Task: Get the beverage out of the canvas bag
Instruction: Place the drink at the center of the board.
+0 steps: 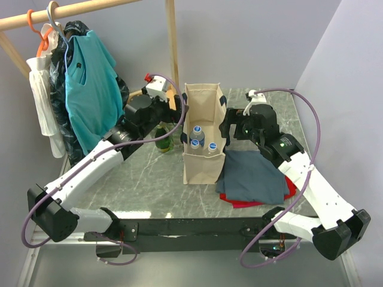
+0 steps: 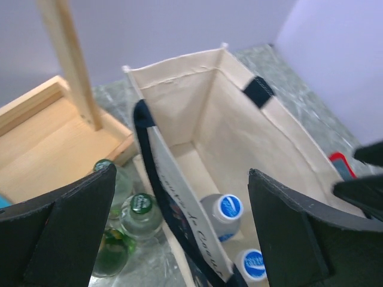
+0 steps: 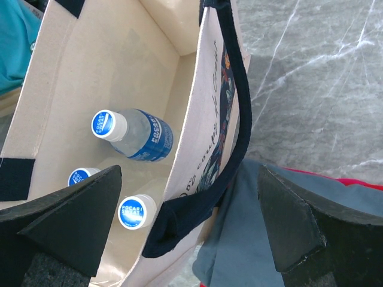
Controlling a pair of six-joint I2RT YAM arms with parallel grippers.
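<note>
The farthest bottle's cap is beyond the bag's side, below my left gripper. I will move across to the right in the top view and lower around the cap.
The beige canvas bag [image 1: 202, 167] stands upright in the middle of the table, mouth open, with navy handles [image 3: 234, 113]. Three clear bottles with blue caps stand inside it [image 1: 198, 130] [image 3: 132, 213] [image 2: 230, 207]. My left gripper [image 1: 174, 119] is open and empty, held above the bag's left wall [image 2: 179, 197], one finger outside and one over the inside. My right gripper [image 1: 228, 129] is open and empty, straddling the bag's right wall and its drooping handle [image 3: 197, 206].
Green-capped glass bottles [image 2: 141, 205] [image 1: 163, 142] stand just left of the bag. A wooden tray [image 2: 42, 143] and a rack post [image 1: 173, 42] are behind them. A folded grey-blue cloth [image 1: 254, 176] on something red lies right of the bag. Clothes hang at the far left [image 1: 90, 84].
</note>
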